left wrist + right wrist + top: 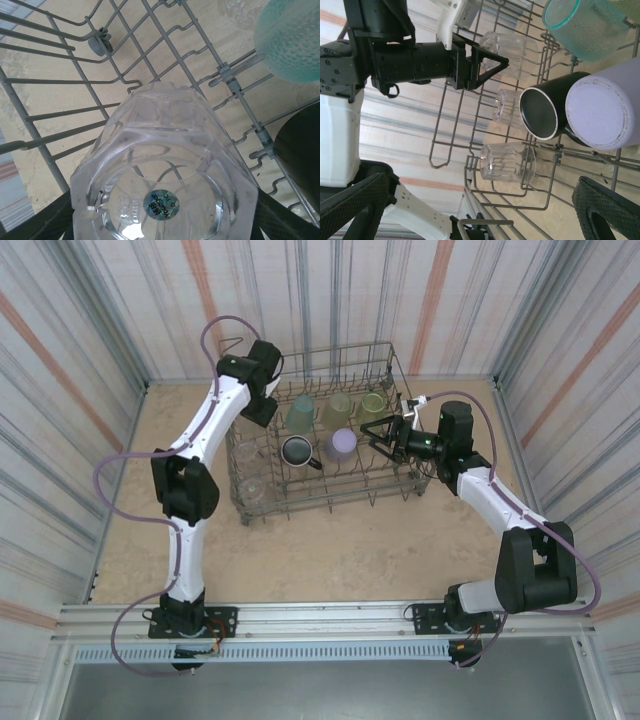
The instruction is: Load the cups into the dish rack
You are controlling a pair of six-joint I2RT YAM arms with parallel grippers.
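I need to lower the clear tumbler with my left gripper onto the empty wires [161,112] beside the teal cup and let go of it, because that open spot is below.
The grey wire dish rack [410,485] stands mid-table. In it are a teal cup [300,415], two green cups [337,410], a pale purple cup [341,445], a black mug [297,451] and clear tumblers [252,488]. My left gripper [262,410] hangs over the rack's far left corner. In the left wrist view it [162,220] is shut on a clear tumbler [165,165], base and sticker toward the camera, mouth down over the wires. My right gripper [385,435] stands open and empty at the rack's right side, facing the purple cup [600,110] and black mug [545,112].
Striped curtain walls close in the sandy table [330,560] on three sides. Upright tines [235,80] rise beside the held tumbler, and the teal cup [290,40] is close on its right. Another clear tumbler [507,162] lies in the rack's near left corner.
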